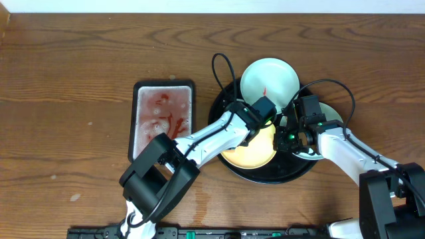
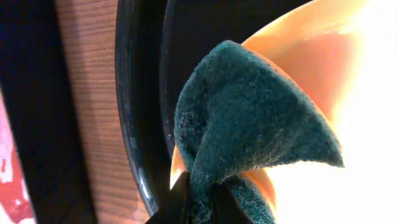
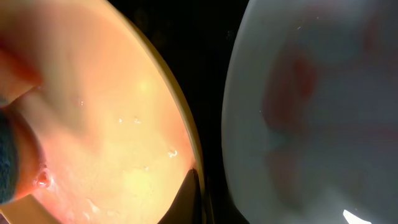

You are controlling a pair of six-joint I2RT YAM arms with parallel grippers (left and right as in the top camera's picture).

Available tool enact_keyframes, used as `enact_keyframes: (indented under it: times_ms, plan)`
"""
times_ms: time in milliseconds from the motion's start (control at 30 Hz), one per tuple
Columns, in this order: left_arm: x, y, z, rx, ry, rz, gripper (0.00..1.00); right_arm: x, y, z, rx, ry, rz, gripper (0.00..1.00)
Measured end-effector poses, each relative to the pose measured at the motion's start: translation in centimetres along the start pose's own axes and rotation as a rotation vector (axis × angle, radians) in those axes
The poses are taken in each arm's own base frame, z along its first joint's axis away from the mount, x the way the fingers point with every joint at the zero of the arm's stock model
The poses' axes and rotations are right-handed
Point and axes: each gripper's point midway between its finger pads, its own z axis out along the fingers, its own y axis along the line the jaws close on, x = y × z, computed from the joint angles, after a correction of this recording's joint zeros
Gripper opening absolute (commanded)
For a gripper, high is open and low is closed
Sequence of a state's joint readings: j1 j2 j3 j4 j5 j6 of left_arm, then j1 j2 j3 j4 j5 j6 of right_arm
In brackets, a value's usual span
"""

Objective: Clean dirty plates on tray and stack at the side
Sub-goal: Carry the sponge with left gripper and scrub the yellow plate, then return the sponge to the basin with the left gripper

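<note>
Next I need to lift my left gripper off the yellow plate, cross over the red-stained basin, which is plate-free and to the gripper's left in the overhead view, and release the pad.
The pale yellow plate lies at the front of the round black tray. My left gripper is shut on a dark green scouring pad and presses it onto the yellow plate. Its fingers pinch the pad's lower end. My right gripper is shut on the yellow plate's right rim. The plate's face is wet and reddish. One mint-white plate with a red smear sits at the tray's back. Another mint-white plate lies at the right, mostly under my right arm, and shows a faint red smear in the right wrist view.
A smaller rectangular black tray with red-stained foam lies left of the round tray. Dark wood tabletop spreads to the left and back. The round tray's rim lies close to the rectangular tray.
</note>
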State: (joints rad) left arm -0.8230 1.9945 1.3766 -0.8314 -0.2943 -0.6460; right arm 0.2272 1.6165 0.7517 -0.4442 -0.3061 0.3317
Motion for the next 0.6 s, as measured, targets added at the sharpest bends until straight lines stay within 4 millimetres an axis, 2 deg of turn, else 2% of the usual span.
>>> enact_keyframes:
  times_ms: [133,267,367,467,533,600]
  plan:
    - [0.2,-0.3,-0.5,0.029,0.025,-0.001,0.07,0.0,0.0,0.0,0.001,0.001,0.0,0.01]
    - [-0.1,0.6,-3.3,0.075,0.009,-0.018,0.07,0.0,-0.1,0.0,0.004,0.001,0.001,0.01]
    - [-1.3,2.7,-6.9,0.12,-0.048,-0.066,0.08,0.0,-0.1,0.0,0.005,0.001,0.001,0.01]
    - [-2.1,5.9,-9.7,0.134,-0.085,-0.131,0.08,0.0,-0.1,0.0,0.006,0.001,0.001,0.01]
    - [-2.4,8.3,-10.0,0.112,-0.078,-0.18,0.07,0.0,-0.1,0.0,0.006,0.001,0.001,0.01]
    - [-2.6,10.5,-9.5,0.079,-0.055,-0.225,0.07,0.0,-0.1,0.0,0.007,0.001,0.001,0.01]
